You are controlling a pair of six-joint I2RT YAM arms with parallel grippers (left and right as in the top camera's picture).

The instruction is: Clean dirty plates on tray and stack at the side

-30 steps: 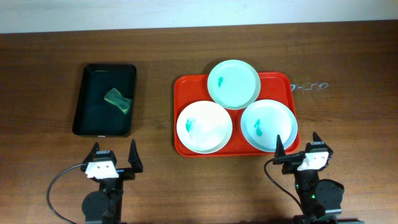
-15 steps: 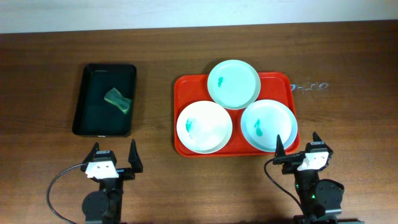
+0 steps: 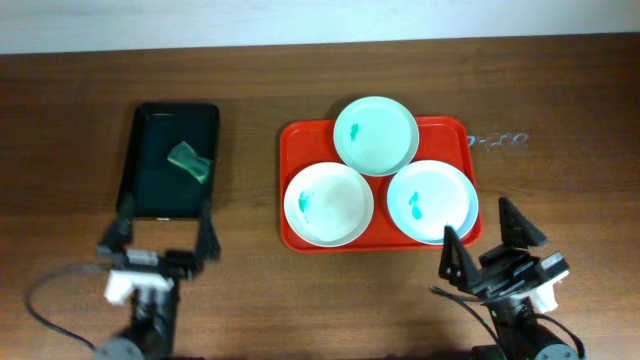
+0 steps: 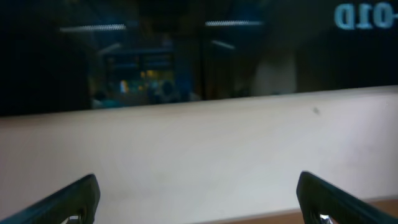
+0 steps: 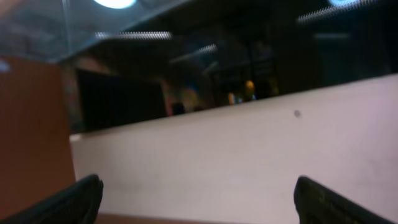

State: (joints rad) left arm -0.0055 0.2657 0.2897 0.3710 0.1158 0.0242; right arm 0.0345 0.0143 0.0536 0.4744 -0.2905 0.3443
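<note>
The green sponge [image 3: 189, 161] is in the black tray. My open left gripper will move outward over the tray, tilt down and lower onto the sponge.
Three round plates lie on the red tray [image 3: 300, 135] in the overhead view. A mint plate [image 3: 375, 135] sits at the back. A white plate with a teal smear [image 3: 328, 204] is front left. A plate with a small teal smear [image 3: 432, 201] is front right. My left gripper [image 3: 158, 232] is open and empty, just in front of the black tray. My right gripper [image 3: 484, 234] is open and empty, near the red tray's front right corner. Both wrist views show only a pale wall and dark windows between open fingers [image 4: 199, 199] [image 5: 199, 199].
A smaller black tray [image 3: 150, 125] at the left holds a green sponge [image 3: 190, 160]. A faint clear smear [image 3: 497, 141] lies on the wooden table [image 3: 560, 110] to the right of the red tray.
Both arms have risen from rest. The left gripper moved up toward the black tray's front edge. The right gripper lifted and turned left. The plates have not moved.
</note>
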